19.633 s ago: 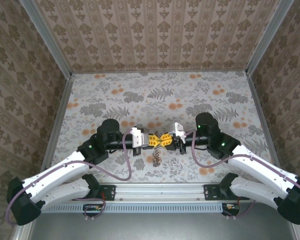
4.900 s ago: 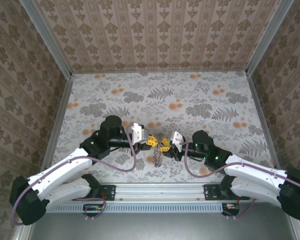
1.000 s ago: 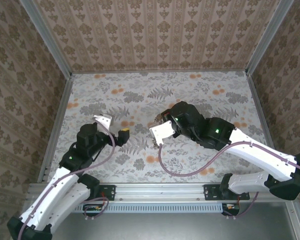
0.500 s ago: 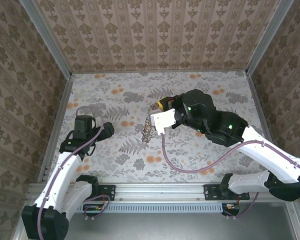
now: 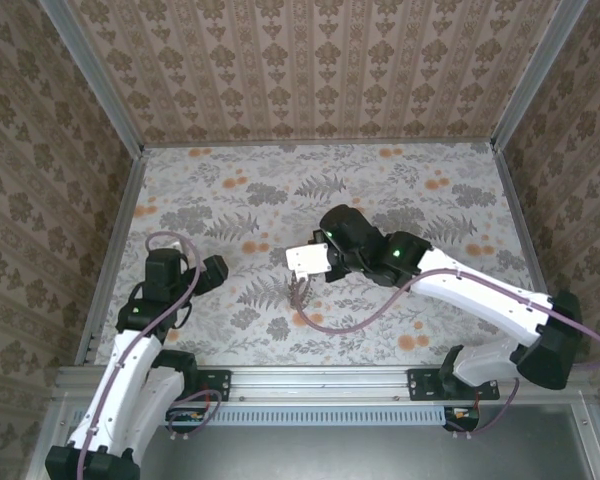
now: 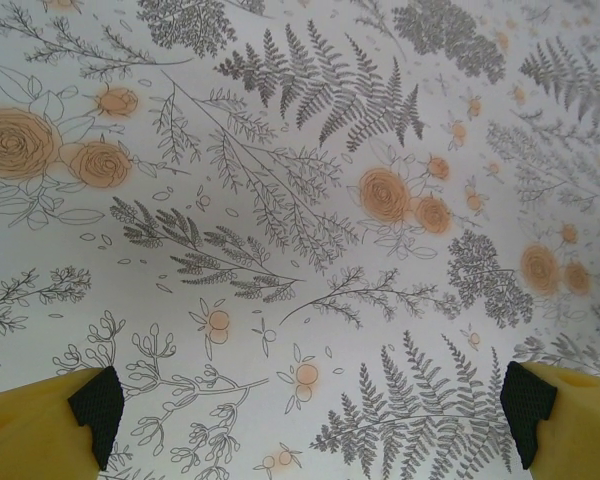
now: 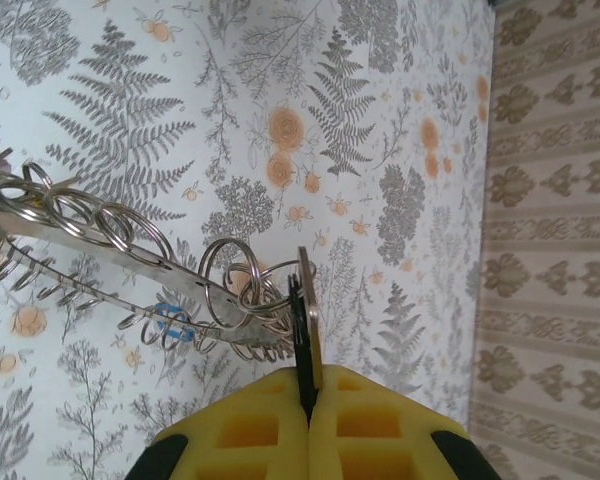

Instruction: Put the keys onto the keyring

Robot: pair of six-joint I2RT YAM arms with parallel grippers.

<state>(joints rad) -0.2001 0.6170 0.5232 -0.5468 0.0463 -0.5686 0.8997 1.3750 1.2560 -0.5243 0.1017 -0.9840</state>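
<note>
My right gripper moves down toward the bare middle of the floral cloth next and releases the keys there, since the keyring (image 5: 297, 298) still dangles from them above the table.
My right gripper (image 7: 308, 395) is shut, its yellow fingers pinching the keys (image 7: 304, 315): a black one and a brassy one, seen edge on. They hang on small silver rings strung along the keyring (image 7: 130, 262), a thin metal hoop reaching off to the left, with a blue bit (image 7: 170, 322) among the rings. From above, the right gripper (image 5: 302, 272) is over the table's middle with the keyring (image 5: 297, 298) dangling just below it. My left gripper (image 5: 212, 270) is off to the left, well apart. Its yellow fingertips (image 6: 40, 425) stand wide open over bare cloth.
A floral cloth (image 5: 400, 190) with grey ferns and orange flowers covers the table. Patterned walls close it in at the back (image 5: 320, 70) and both sides. A metal rail (image 5: 320, 385) runs along the near edge, between the arm bases.
The right arm has swung nearer and slightly left, carrying the keyring with it. The left arm pulled back to the left and came down lower.
</note>
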